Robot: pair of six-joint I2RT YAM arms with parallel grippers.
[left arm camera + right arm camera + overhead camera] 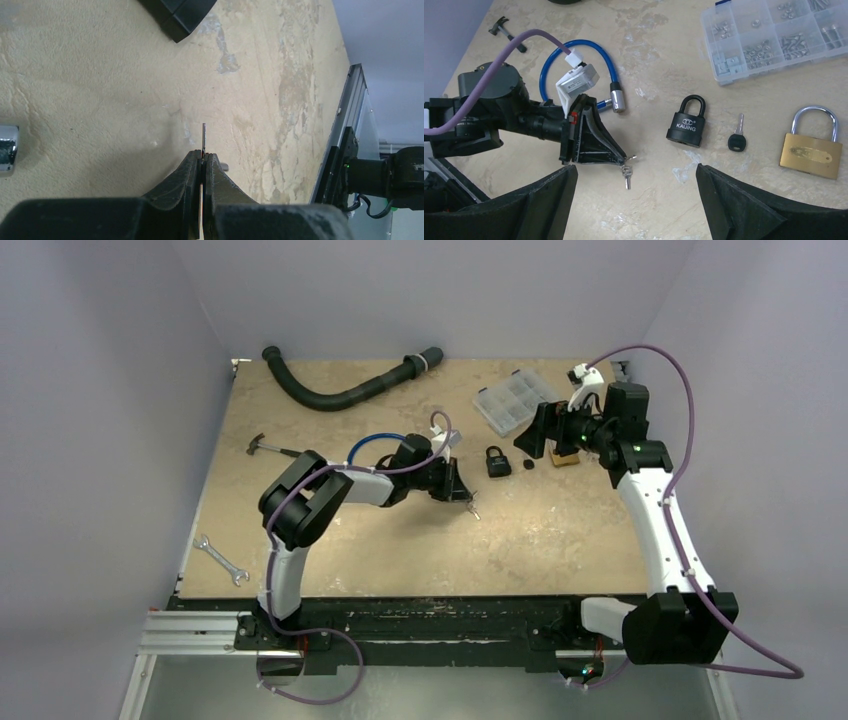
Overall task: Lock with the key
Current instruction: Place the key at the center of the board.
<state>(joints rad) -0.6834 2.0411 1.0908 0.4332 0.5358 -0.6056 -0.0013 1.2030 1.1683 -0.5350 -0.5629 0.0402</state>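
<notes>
The thin metal key moves outward in my left gripper over the tabletop between chrome end and black padlock [468, 469] [57, 101] next for release, since that part of the tabletop is bare.
My left gripper [462, 495] is shut on a small silver key [204, 137], whose blade sticks out past the fingertips just above the table. In the right wrist view a second small key [626, 175] dangles from the same ring below the left gripper's tip [624, 159]. A black padlock [687, 122] stands to the right of it, also in the top view [497, 462]. My right gripper [636, 200] is open and empty, hovering above this area [535, 435].
A black-headed key [737, 140] and a brass padlock [811, 150] lie right of the black padlock. A blue cable lock [544, 75] with a chrome end [617, 97] lies behind the left gripper. A clear parts box [515, 400], black hose [340, 390], hammer [268, 447] and wrench [221, 559] lie around.
</notes>
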